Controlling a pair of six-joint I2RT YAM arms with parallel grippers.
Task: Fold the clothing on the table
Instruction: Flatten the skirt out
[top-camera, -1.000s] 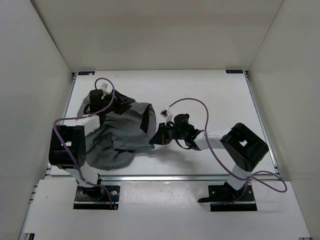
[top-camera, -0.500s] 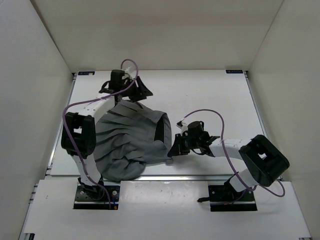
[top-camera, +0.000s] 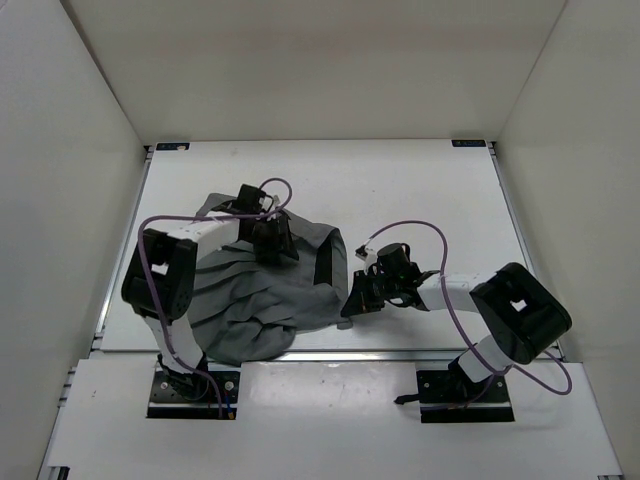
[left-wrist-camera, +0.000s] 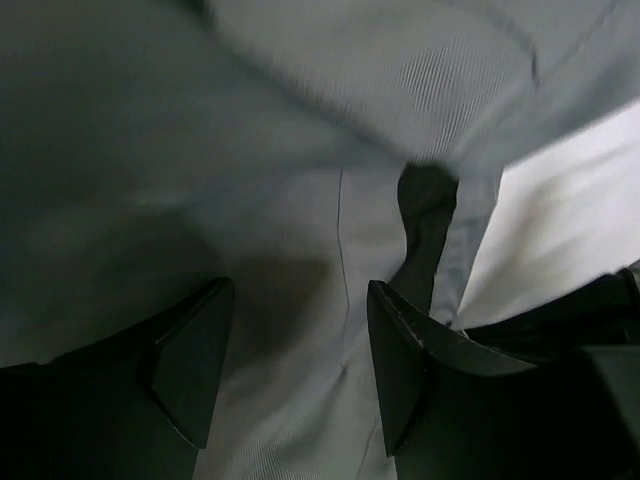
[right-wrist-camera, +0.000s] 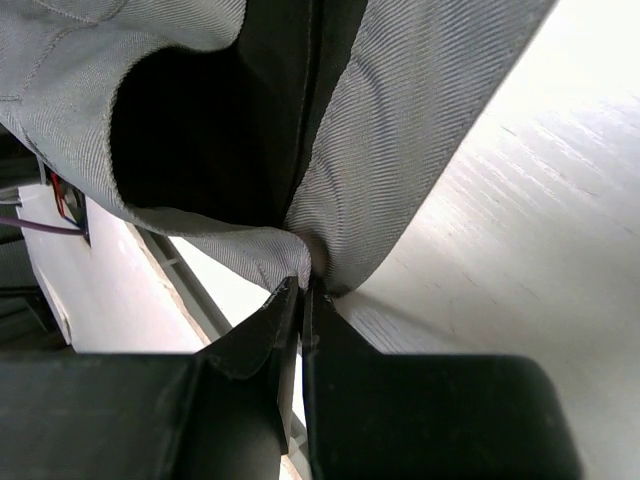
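The left gripper has only flat cloth beneath it now, so next it will move outward onto the clothing's far edge (top-camera: 302, 215) and close.
The clothing (top-camera: 250, 300), grey and pleated with a plain band, lies spread over the left half of the table (top-camera: 420, 190). My left gripper (top-camera: 271, 243) hovers over its upper middle. In the left wrist view the left gripper (left-wrist-camera: 296, 368) is open, with creased cloth (left-wrist-camera: 300, 150) beneath its fingers and white tabletop showing at the right. My right gripper (top-camera: 350, 305) is at the garment's right edge, by the dark opening. The right wrist view shows the right gripper (right-wrist-camera: 303, 290) shut on a pinched fold of the clothing (right-wrist-camera: 400, 130), just above the tabletop (right-wrist-camera: 520, 250).
White walls enclose the table on three sides. A metal rail (top-camera: 380, 352) runs along the near edge, close to my right gripper. Purple cables loop above both arms. The arm bases (top-camera: 190, 385) (top-camera: 465, 390) sit at the front.
My right gripper dragged the garment's edge right and toward the near rail, spreading the pleats. My left gripper moved right and came down low over the cloth, opening wider.
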